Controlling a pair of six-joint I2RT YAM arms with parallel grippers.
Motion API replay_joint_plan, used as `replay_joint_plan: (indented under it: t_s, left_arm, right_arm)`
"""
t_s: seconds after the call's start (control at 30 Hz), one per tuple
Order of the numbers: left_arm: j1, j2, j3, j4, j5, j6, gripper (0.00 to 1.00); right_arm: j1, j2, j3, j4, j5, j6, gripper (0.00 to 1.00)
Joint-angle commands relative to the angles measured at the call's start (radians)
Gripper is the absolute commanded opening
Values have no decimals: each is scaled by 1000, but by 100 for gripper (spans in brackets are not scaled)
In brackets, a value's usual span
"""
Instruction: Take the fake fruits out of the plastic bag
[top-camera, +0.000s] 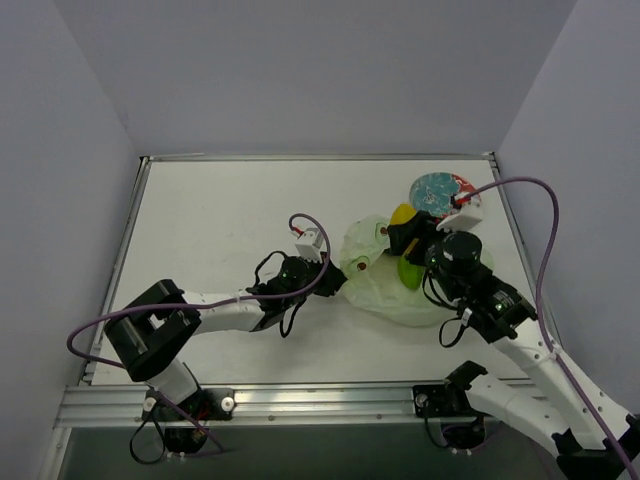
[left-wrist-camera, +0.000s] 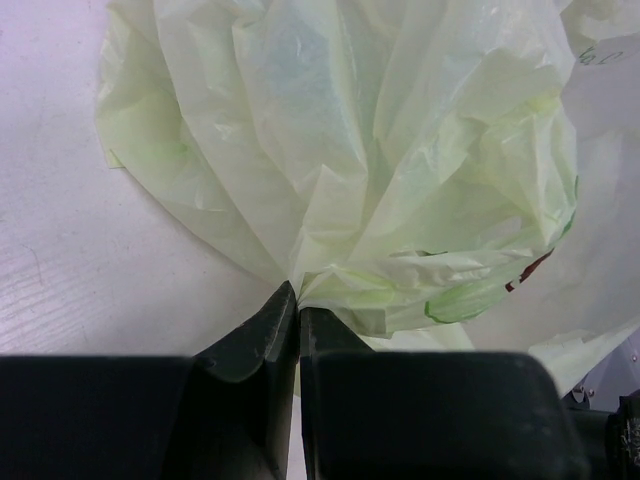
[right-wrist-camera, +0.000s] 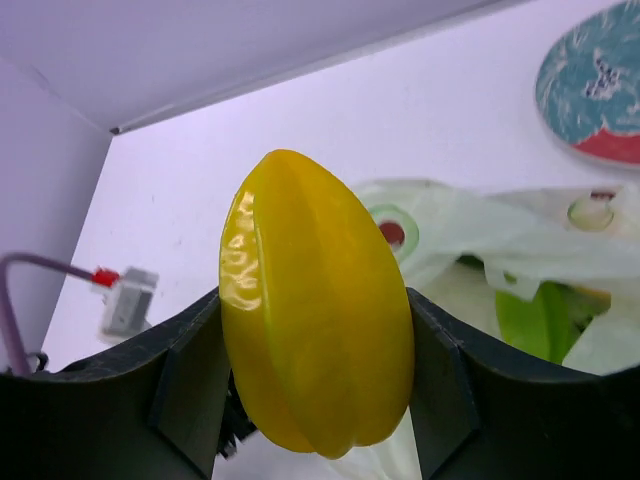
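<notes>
My right gripper should next move the starfruit (right-wrist-camera: 315, 310) outward over the floral plate (right-wrist-camera: 601, 88). Then it should lower the starfruit there and let go of it.
The pale green plastic bag (top-camera: 385, 285) lies crumpled right of centre. My left gripper (top-camera: 335, 283) is shut on its left edge; the left wrist view shows the jaws (left-wrist-camera: 297, 312) pinching a fold of the bag (left-wrist-camera: 380, 150). My right gripper (top-camera: 408, 236) is shut on a glossy yellow starfruit (right-wrist-camera: 315, 310), held above the bag; it also shows in the top view (top-camera: 402, 215). A lime-green fruit (top-camera: 410, 271) lies in the bag's opening and shows in the right wrist view (right-wrist-camera: 535, 320). An orange fruit partly shows beside the green one.
A round red-and-teal floral plate (top-camera: 441, 192) lies at the back right, near the table's right edge; it also shows in the right wrist view (right-wrist-camera: 595, 85). The grey walls close the table on three sides. My left arm's cable (top-camera: 300, 222) loops over the middle.
</notes>
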Motion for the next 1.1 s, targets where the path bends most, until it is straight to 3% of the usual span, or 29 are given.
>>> replay_joint_plan:
  t_s: [0.0, 0.17, 0.5, 0.83, 0.93, 0.97, 1.07]
  left_arm:
    - [-1, -7, 18, 46, 2, 10, 2]
    - [1, -32, 12, 34, -13, 20, 2]
    - [5, -41, 10, 17, -31, 37, 2]
    - [7, -58, 12, 2, -36, 62, 2]
    - [7, -46, 16, 3, -36, 62, 2]
    - [7, -41, 18, 3, -36, 60, 2]
    - [7, -41, 18, 6, -33, 57, 2]
  right_arm:
    - [-33, 146, 149, 57, 107, -84, 15]
    - [-259, 393, 315, 141, 213, -184, 15]
    - [-645, 819, 355, 431, 49, -123, 16]
    - [-725, 1137, 444, 549, -120, -112, 21]
    - [-739, 1162, 450, 574, -134, -93, 41]
    - [-740, 1165, 454, 572, -131, -90, 59]
    - [-745, 1127, 461, 545, -111, -89, 85]
